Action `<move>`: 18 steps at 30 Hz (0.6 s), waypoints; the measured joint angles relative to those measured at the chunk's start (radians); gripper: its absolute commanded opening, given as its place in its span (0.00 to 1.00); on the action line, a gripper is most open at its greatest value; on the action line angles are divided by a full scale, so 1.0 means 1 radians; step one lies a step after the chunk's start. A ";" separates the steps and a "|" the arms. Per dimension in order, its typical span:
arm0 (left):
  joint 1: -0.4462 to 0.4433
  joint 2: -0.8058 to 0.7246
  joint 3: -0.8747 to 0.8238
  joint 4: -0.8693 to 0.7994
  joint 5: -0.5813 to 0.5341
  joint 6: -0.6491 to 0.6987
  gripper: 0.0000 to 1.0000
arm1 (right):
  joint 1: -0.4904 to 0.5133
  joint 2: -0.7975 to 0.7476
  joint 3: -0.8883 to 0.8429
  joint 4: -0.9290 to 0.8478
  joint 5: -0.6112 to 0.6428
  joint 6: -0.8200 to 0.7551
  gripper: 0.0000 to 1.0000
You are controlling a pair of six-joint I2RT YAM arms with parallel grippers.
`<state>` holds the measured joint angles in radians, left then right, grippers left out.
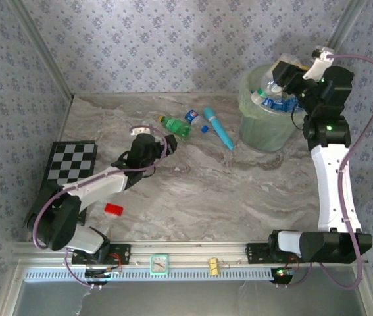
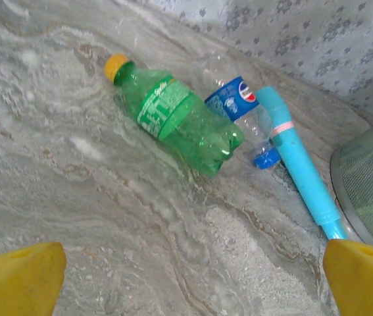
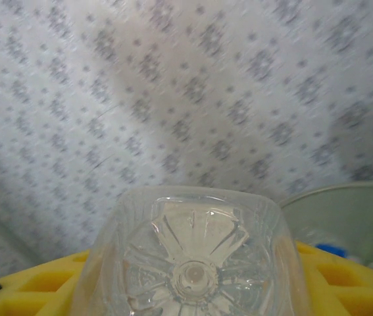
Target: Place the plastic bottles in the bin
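The bin's opening is below the right gripper, off to one side of the clear bottle, so the gripper should turn and go down to it to let go.
A green bottle with a yellow cap lies on the marble table beside a clear bottle with a blue label and blue cap. In the top view the green bottle and the clear bottle sit just beyond my left gripper. That gripper is open with bare table between its yellow fingertips. My right gripper hangs over the pale green bin, shut on a clear plastic bottle whose base faces the camera. More bottles lie inside the bin.
A slim teal tube lies between the two bottles and the bin. A small red block sits near the left arm's base. A checkerboard lies at the table's left edge. Patterned walls close the back and sides.
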<state>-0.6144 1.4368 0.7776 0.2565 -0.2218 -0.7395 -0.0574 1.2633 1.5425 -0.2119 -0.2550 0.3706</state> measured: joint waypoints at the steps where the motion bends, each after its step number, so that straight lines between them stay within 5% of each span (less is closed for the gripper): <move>1: 0.000 0.006 0.000 -0.001 0.002 -0.010 1.00 | -0.008 -0.002 0.000 -0.002 0.027 -0.014 0.49; 9: 0.000 0.040 0.000 -0.004 0.038 -0.056 1.00 | -0.073 0.018 0.000 -0.032 0.194 -0.096 0.49; 18: 0.000 0.041 0.000 -0.003 0.051 -0.066 1.00 | -0.106 0.163 0.025 -0.116 0.173 -0.101 0.48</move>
<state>-0.6144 1.4776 0.7776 0.2531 -0.1711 -0.8059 -0.1635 1.4265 1.5677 -0.3275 -0.0822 0.2691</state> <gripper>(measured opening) 0.995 0.573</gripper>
